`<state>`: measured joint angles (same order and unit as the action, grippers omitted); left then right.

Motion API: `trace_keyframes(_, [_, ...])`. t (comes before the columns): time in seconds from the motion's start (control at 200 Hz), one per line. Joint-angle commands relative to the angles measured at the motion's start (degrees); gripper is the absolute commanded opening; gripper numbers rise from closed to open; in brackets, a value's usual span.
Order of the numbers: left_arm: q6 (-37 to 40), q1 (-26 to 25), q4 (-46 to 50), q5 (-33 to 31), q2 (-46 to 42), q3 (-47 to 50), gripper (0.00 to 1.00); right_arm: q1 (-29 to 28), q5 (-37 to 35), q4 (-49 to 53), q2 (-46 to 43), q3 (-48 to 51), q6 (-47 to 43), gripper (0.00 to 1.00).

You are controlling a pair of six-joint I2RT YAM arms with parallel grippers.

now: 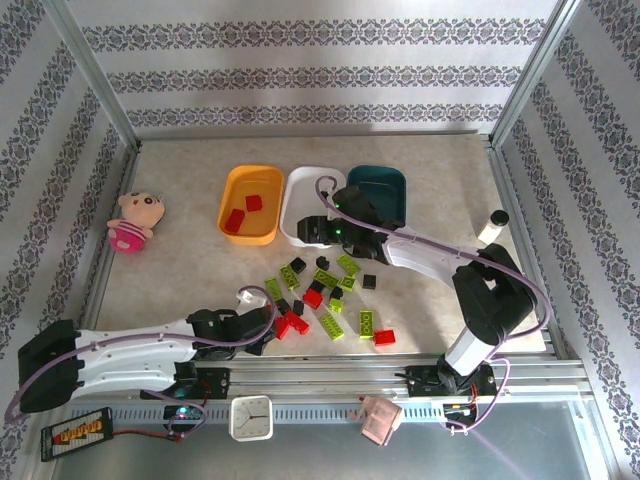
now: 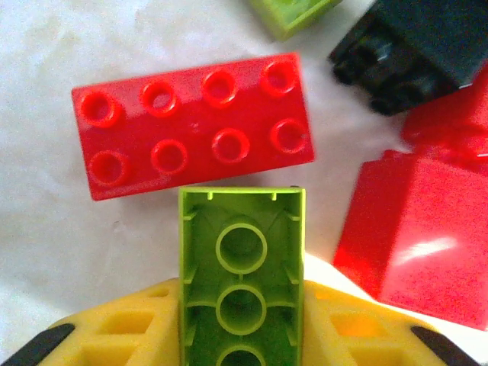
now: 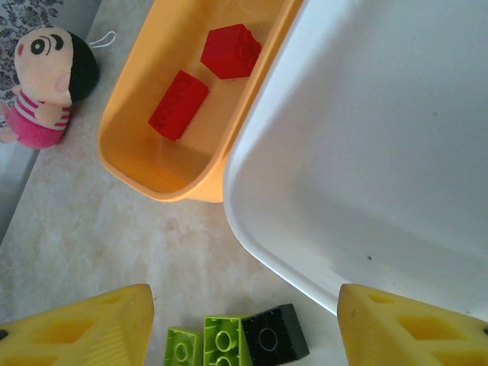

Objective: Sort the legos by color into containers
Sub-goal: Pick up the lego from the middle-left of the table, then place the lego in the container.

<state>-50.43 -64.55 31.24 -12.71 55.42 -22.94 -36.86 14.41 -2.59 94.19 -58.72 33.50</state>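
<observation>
The orange-yellow container holds red legos, so my left gripper should move up and outward next, over the white container's bottom, to release the lime green lego.
In the left wrist view my left gripper is shut on a lime green lego, hollow underside toward the camera, yellow fingers pressed on both its sides. A red eight-stud lego lies just beyond it, with another red one and a black one to the right. From above, this gripper is at the near left of the loose legos. My right gripper stands open and empty over the white container's near rim. The orange-yellow container holds two red legos. The teal container stands rightmost.
A pink plush doll lies at the far left, a white bottle stands at the right. Two green legos and a black one lie below the right gripper. A metal rail with a small clock runs along the near edge.
</observation>
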Motion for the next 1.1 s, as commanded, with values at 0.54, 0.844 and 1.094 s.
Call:
trace_keyframes(0.54, [23.6, 25.9, -16.4, 16.6, 22.6, -36.2, 0.24, 8.4, -6.7, 2.0, -24.3, 22.2, 2.0, 0.65])
trace_keyframes(0.844, [24.3, 33.8, -16.7, 19.6, 54.5, -61.5, 0.21, 9.7, -8.4, 6.9, -32.9, 26.9, 1.2, 0.66])
trace_keyframes(1.094, [23.6, 34.4, -12.2, 18.3, 68.6, -74.5, 0.22, 9.8, -8.8, 10.6, -37.0, 27.4, 0.3, 0.66])
